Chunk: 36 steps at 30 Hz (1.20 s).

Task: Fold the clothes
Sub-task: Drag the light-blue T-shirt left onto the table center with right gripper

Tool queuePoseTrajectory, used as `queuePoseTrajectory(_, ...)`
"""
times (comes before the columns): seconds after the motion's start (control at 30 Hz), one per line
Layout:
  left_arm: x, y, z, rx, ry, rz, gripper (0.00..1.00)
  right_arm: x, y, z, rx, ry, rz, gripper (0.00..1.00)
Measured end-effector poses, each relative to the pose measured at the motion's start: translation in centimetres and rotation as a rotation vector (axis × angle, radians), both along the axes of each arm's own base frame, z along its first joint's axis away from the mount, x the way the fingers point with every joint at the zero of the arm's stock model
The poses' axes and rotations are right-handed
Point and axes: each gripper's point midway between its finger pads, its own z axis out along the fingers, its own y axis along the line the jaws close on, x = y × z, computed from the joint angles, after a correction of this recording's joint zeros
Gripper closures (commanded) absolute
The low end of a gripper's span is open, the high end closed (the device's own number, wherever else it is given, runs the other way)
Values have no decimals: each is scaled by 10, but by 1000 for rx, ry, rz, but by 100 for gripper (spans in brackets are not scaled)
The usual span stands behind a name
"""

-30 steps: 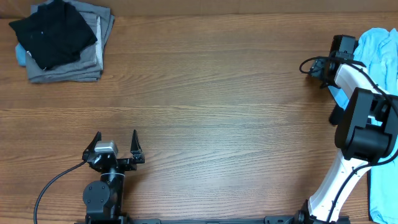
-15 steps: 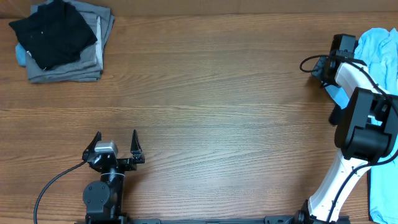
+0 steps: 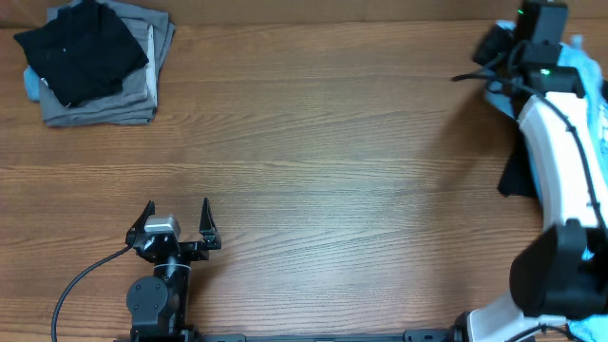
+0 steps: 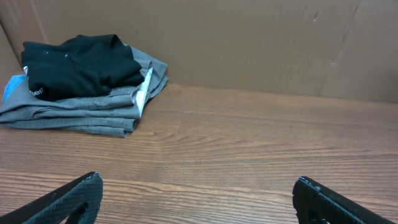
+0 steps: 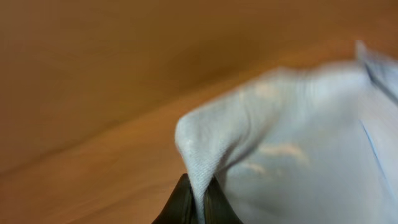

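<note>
My right gripper sweeps to the left in the overhead view, over the bare tabletop (image 3: 249,104) beside the grey stack, next, and releases the fold.
The clothes, a light blue T-shirt (image 3: 597,95), lie bunched at the table's far right edge, mostly hidden behind my right arm. In the right wrist view a raised fold of the T-shirt (image 5: 261,118) stands up from the jaws, which are pressed together on it. My right gripper (image 3: 496,46) (image 5: 198,198) is shut on that fold near the far right corner. My left gripper (image 3: 178,220) (image 4: 199,194) rests near the front left, open wide, with only bare wood between its fingers.
A stack of folded grey garments with a black one on top (image 3: 95,66) (image 4: 81,78) sits at the far left corner. A brown cardboard wall (image 4: 249,43) backs the wooden table (image 3: 313,171).
My right gripper closed on the T-shirt's edge, and the right arm swung toward the far edge, pulling the cloth up. The left arm has not moved.
</note>
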Motion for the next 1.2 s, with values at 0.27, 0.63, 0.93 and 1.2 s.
queuePoseTrajectory(0.27,0,0,0,0,0,0,0,-6,189,33,130,-120,357,96)
queuePoseTrajectory(0.63,0,0,0,0,0,0,0,-99,423,4,359,-48,758,81)
queuePoseTrajectory(0.93,0,0,0,0,0,0,0,-165,488,-37,329,79,925,40)
queuePoseTrajectory(1.2,0,0,0,0,0,0,0,-122,377,-20,192,131,733,0)
